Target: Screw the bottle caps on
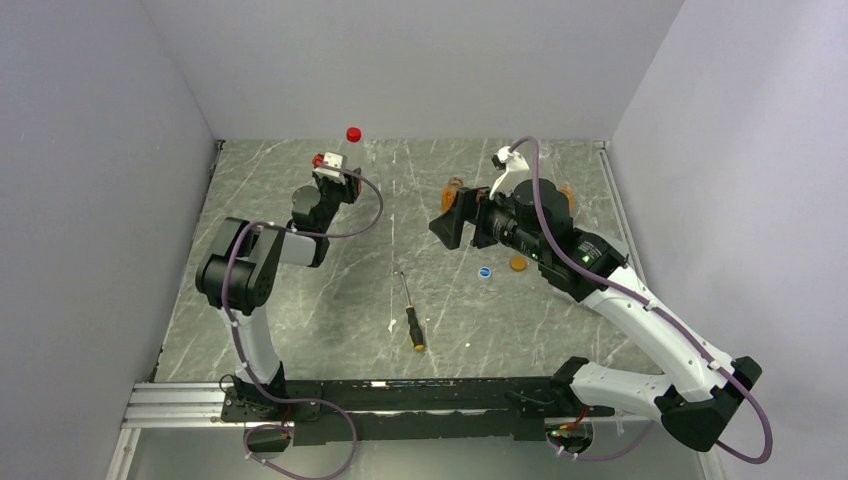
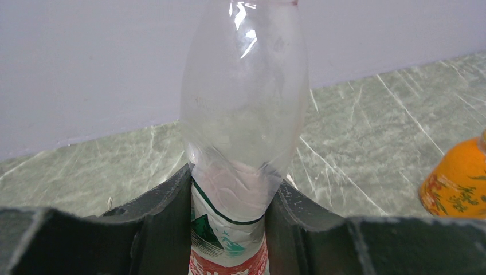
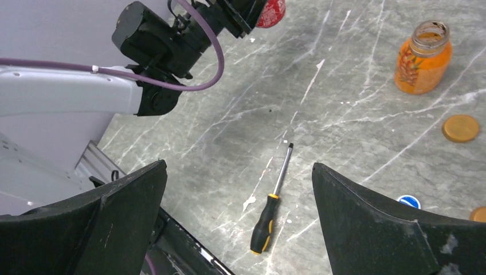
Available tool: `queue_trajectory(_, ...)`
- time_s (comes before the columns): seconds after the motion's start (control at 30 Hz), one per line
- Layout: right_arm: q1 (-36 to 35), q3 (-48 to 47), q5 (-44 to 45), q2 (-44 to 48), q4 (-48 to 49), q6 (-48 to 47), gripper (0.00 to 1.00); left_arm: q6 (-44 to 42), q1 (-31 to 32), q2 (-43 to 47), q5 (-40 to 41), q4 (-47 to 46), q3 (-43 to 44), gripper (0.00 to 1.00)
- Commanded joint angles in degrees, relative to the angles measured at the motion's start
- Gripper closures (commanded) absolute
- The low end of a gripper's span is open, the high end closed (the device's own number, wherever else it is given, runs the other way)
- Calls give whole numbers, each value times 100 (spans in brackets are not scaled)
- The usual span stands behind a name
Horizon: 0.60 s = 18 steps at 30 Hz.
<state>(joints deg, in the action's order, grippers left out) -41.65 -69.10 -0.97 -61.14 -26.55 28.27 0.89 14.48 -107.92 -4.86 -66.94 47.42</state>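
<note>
The taller clear bottle (image 2: 246,86) already has its red cap on top, so the robot's left gripper should next go down, stand it on the bare tabletop beneath and let go.
My left gripper (image 2: 235,177) (image 1: 330,172) is shut on the taller clear bottle (image 2: 246,86) at its red-white label, holding it above the table's far left. A red cap (image 1: 353,133) shows at the bottle's far end. My right gripper (image 3: 239,166) (image 1: 452,215) hangs open and empty high over the table's middle. An uncapped amber bottle (image 3: 423,57) (image 2: 458,177) stands on the table. An orange cap (image 3: 460,128) (image 1: 517,263) and a blue cap (image 3: 408,201) (image 1: 485,271) lie near it. A second amber bottle (image 1: 567,195) peeks from behind the right arm.
A black-and-orange-handled screwdriver (image 1: 411,318) (image 3: 269,212) lies near the table's front centre. White walls enclose the table on three sides. The arms' mounting rail (image 1: 400,395) runs along the near edge.
</note>
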Motion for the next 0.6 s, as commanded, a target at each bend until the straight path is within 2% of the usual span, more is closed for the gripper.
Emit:
queue_trajectory(0.0, 25, 154, 276, 214, 265, -189, 0, 70, -30, -415, -127, -1145, 364, 96)
queue_trajectory(0.57, 25, 358, 170, 61, 308, -199, 0, 262, -191, -1201, -185, -2003, 206, 93)
